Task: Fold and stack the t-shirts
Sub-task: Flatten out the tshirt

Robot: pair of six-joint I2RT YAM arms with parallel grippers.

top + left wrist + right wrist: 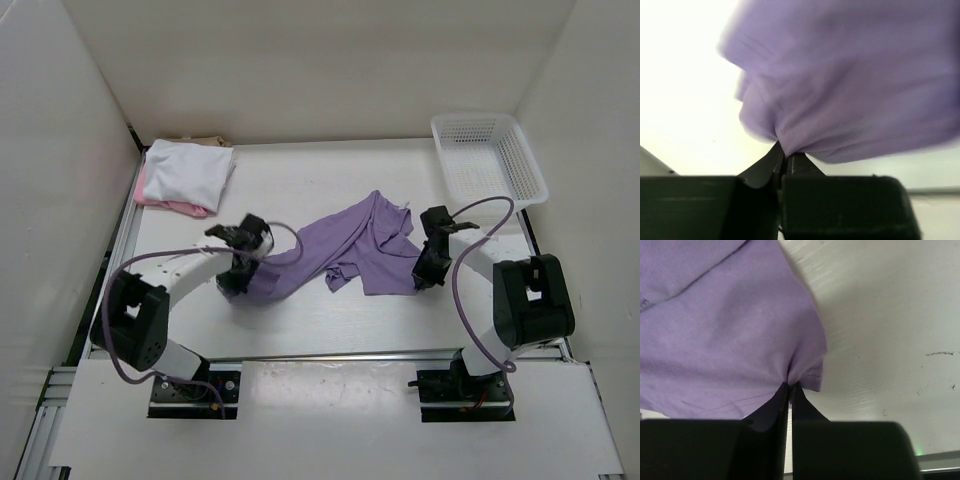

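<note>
The pinched purple end should next go up and outward in my left gripper and be released high above the table (246,196), near the folded stack, since the shirt lies bunched.
The lavender purple t-shirt (352,247) lies crumpled across the middle of the table, stretched between both arms. My left gripper (240,282) is shut on its left end; the left wrist view shows the cloth (850,90) pinched at the fingertips (784,150). My right gripper (428,275) is shut on its right edge; the right wrist view shows the hem (740,340) pinched at the fingertips (790,386). A folded stack stands at the back left: the white shirt (188,170) on top, the pink one (180,207) under it, a tan-beige edge (205,141) behind.
A white plastic mesh basket (488,158) stands at the back right corner. White walls enclose the table on three sides. Purple cables loop beside each arm.
</note>
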